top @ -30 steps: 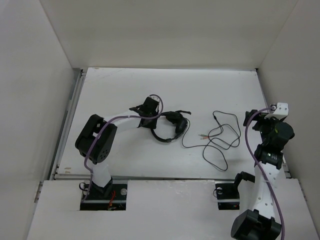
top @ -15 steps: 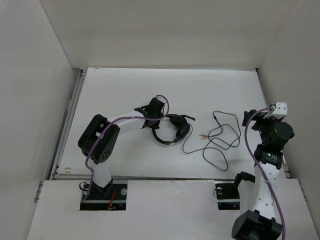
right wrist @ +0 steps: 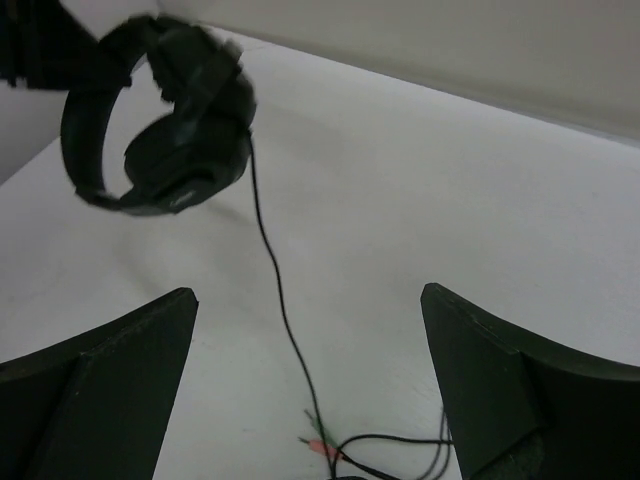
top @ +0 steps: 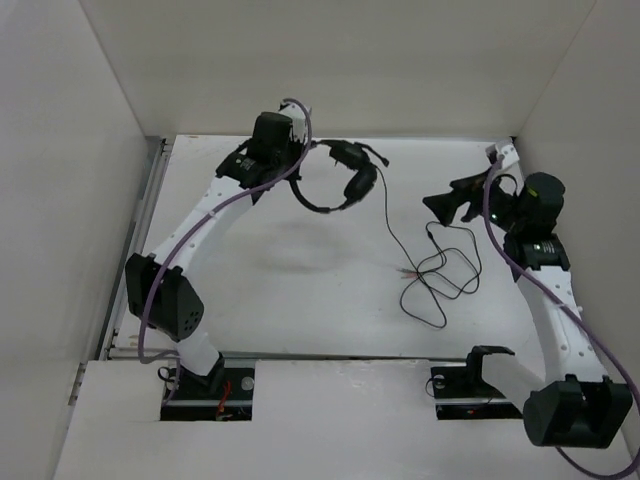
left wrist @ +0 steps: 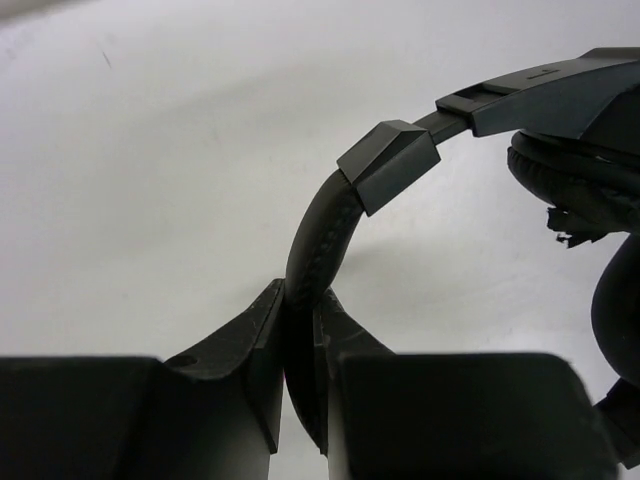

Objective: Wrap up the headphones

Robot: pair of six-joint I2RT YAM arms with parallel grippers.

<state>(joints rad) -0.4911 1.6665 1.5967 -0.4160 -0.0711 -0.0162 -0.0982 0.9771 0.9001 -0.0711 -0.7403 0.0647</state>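
Note:
The cord's hanging part [top: 387, 208] [right wrist: 276, 262] drops to my right gripper's left in the top view, so next my open right gripper needs to move across toward the headphones and onto it.
The black headphones [top: 348, 178] hang in the air over the far middle of the table. My left gripper [top: 296, 181] is shut on the padded headband [left wrist: 322, 228], which stands up between the jaws [left wrist: 298, 296]; one earcup [left wrist: 575, 175] shows at the right. The thin black cord [top: 392, 232] drops from the earcup to loose loops [top: 445, 272] on the table, with the pink and green plugs [top: 404, 271] beside them. My right gripper [top: 442, 204] is open and empty above the loops. In the right wrist view [right wrist: 308, 295] the headphones [right wrist: 175, 130], cord [right wrist: 276, 275] and plugs [right wrist: 322, 445] lie ahead.
White walls close the table [top: 260, 290] at the left, back and right. A metal rail [top: 140, 230] runs along the left edge. Purple arm cables [top: 225, 215] run along both arms.
My left arm has lifted the headphones off the table and carried them toward the far side, pulling up part of the cord. My right arm has swung left, over the cord loops.

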